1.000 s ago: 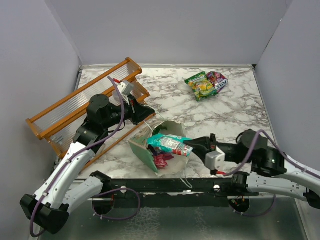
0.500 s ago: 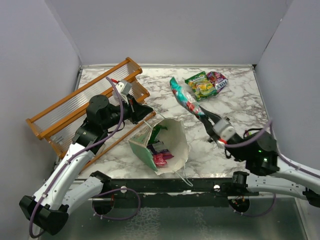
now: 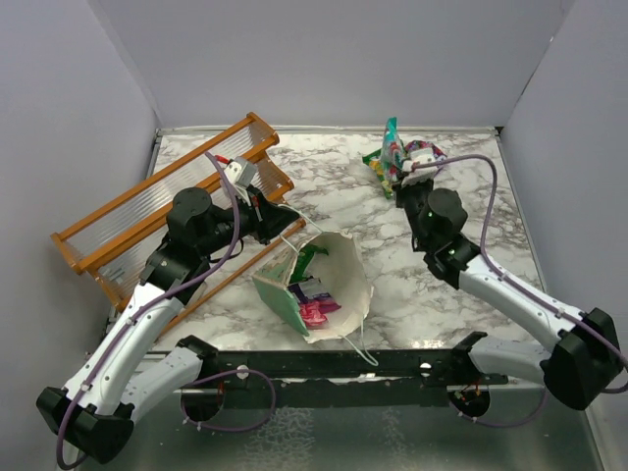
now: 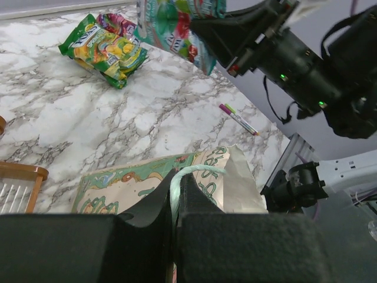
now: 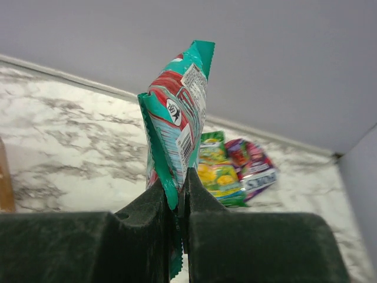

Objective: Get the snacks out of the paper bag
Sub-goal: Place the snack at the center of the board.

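Next, my right gripper should lower outward with a turn and release over the green packet (image 3: pixel 376 170), since the packet lies below and outward of it, clear of the bag (image 3: pixel 339 280).
The mint-green paper bag (image 3: pixel 339 280) lies tilted on the marble, mouth open toward the camera. Pink, red and green snack packets (image 3: pixel 314 306) sit inside it. My left gripper (image 3: pixel 296 224) is shut on the bag's string handle (image 4: pixel 194 171) at the far rim. My right gripper (image 3: pixel 400 184) is shut on a teal-and-red packet (image 5: pixel 177 118) and holds it upright above the far right of the table. A green packet (image 3: pixel 386 169) and a purple packet (image 3: pixel 429 155) lie just beyond it, and both also show in the right wrist view, the green packet (image 5: pixel 215 173) left of the purple one (image 5: pixel 252 165).
An orange wooden rack (image 3: pixel 147 211) stands at the left, under my left arm. A pink-capped pen (image 4: pixel 238 118) lies on the marble to the right of the bag. Grey walls close the table at the back and sides.
My right arm has carried the teal packet from the bag's mouth away to the far right, over the green and purple packets. The left gripper and bag have stayed put.
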Controlling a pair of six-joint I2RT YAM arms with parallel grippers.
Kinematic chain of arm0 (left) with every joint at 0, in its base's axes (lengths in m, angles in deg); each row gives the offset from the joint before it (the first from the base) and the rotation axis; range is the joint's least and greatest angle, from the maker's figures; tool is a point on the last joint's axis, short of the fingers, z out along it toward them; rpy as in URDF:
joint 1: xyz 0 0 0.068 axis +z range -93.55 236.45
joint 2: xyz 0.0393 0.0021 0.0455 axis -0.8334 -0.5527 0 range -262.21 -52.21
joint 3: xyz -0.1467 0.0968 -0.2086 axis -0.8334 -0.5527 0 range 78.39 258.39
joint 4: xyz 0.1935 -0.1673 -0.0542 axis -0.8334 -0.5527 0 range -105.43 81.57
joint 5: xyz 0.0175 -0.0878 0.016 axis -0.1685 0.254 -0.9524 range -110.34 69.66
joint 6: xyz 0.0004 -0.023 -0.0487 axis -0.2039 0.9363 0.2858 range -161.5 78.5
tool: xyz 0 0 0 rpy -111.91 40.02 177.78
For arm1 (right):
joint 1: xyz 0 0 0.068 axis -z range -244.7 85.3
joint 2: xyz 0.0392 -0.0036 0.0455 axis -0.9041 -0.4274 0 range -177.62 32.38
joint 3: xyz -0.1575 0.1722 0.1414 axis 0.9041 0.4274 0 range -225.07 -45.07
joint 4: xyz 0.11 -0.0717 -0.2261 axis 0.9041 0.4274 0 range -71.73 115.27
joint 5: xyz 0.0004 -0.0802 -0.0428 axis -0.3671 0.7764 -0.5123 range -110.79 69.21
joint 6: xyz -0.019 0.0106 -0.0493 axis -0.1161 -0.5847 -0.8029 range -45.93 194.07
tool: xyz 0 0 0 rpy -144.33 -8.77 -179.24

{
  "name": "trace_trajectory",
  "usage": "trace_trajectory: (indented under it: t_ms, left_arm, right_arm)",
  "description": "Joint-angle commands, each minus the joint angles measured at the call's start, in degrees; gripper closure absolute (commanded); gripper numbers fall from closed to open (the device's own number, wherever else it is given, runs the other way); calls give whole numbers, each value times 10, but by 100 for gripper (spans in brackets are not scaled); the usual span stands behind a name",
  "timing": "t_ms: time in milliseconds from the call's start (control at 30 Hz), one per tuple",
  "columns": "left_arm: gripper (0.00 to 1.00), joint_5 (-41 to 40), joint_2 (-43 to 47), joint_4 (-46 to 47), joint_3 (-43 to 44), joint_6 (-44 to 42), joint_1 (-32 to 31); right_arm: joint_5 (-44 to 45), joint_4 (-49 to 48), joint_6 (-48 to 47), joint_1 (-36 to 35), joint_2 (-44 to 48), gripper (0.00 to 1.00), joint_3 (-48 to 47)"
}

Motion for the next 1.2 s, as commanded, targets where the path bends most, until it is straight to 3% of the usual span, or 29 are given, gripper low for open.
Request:
trace_trajectory:
  t_ms: [0, 200, 333, 467, 767, 1167]
  left_arm:
    - [100, 1, 9, 0, 3, 4, 0]
    - [100, 12, 0, 12, 0, 8, 0]
    - [100, 17, -2, 17, -2, 10, 0]
    - [100, 17, -3, 15, -3, 9, 0]
    - [100, 15, 8, 3, -2, 11, 0]
    - [100, 21, 8, 0, 3, 13, 0]
  right_arm:
    - [-182, -47, 302, 116, -55, 99, -26]
    - [-318, -272, 520, 231, -177, 99, 3]
    - [-307, -411, 608, 263, -271, 99, -2]
    - [-308, -477, 707, 288, -369, 98, -50]
    - [-242, -541, 794, 298, -514, 98, -122]
    - [-182, -586, 818, 309, -636, 98, -90]
